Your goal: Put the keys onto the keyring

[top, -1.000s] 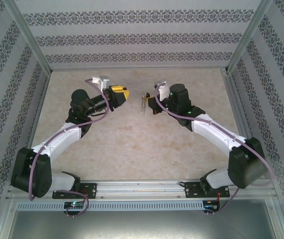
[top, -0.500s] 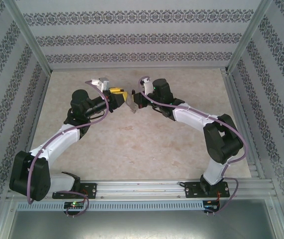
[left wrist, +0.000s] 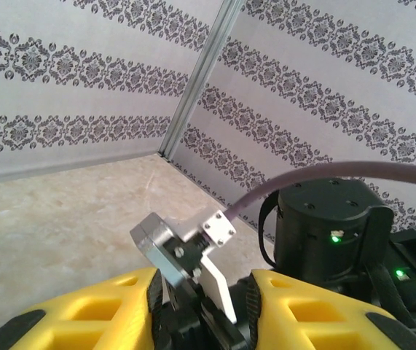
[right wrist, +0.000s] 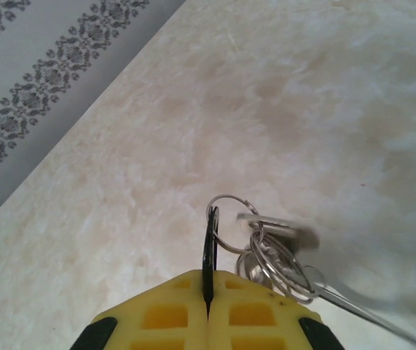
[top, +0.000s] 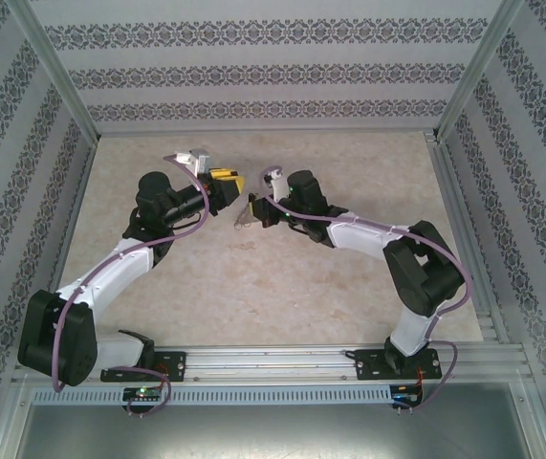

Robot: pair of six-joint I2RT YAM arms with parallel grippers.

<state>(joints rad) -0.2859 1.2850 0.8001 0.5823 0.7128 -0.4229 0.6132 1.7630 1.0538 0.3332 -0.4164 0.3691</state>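
My right gripper will move back toward the metal bar, lower to the clear tabletop and release the black tag, because the wire ring (right wrist: 231, 206) goes through it.
My right gripper (right wrist: 209, 275) is shut on a thin black tag (right wrist: 210, 244), seen edge-on. A thin wire ring (right wrist: 231, 206) passes through that tag. The keyring (right wrist: 277, 266), a bunch of silver split rings, hangs from it with a blurred metal blade (right wrist: 279, 230). From above, this bunch (top: 245, 216) dangles at the right gripper (top: 256, 212), just below and right of my left gripper (top: 239, 185). The left gripper (left wrist: 202, 281) has its yellow fingers (left wrist: 120, 306) apart. The right arm's grey and white camera mount (left wrist: 193, 244) shows through the gap.
The beige marbled table (top: 253, 277) is walled by patterned panels (top: 253, 72) at the back and both sides. A metal rail (top: 273, 361) with both arm bases runs along the near edge. The right arm's black wrist motor (left wrist: 324, 230) sits close to the left fingers.
The right arm has swung left and folded at the elbow, carrying the key bunch from mid-table to just beside the left gripper. The left arm has stayed put.
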